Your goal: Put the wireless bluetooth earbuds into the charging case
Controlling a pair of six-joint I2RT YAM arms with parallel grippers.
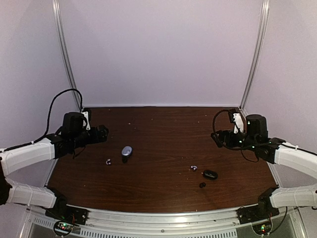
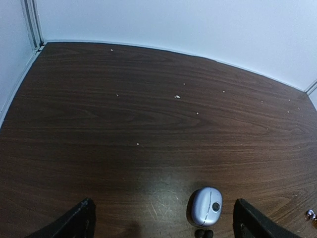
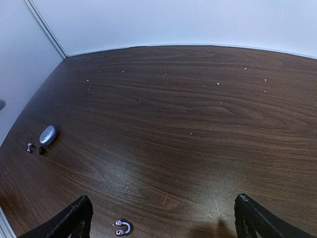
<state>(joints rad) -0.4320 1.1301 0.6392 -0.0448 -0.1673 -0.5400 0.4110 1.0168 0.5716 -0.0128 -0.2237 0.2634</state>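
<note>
I will move my right gripper down and back next and tilt its open fingers down around the black oval object [image 1: 210,174], since it lies flat on the tabletop.
The charging case [image 1: 127,150] is a closed grey-blue oval pebble lying left of the table's middle. It also shows in the left wrist view [image 2: 206,206] and, small, in the right wrist view [image 3: 48,135]. One pale-purple earbud [image 1: 108,161] lies just left of the case, and shows at the left wrist view's right edge [image 2: 311,214]. The other earbud [image 1: 193,168] lies right of middle; in the right wrist view [image 3: 122,227] it looks U-shaped. My left gripper [image 1: 101,133] [image 2: 165,220] is open and empty, up and to the left of the case. My right gripper [image 1: 218,138] [image 3: 163,218] is open and empty.
A small black piece [image 2: 203,233] lies against the case's near end. A black oval object [image 1: 210,174] and a small black bit [image 1: 202,185] lie near the right earbud. White walls with metal corner posts [image 1: 64,54] enclose the brown wooden table [image 1: 163,129].
</note>
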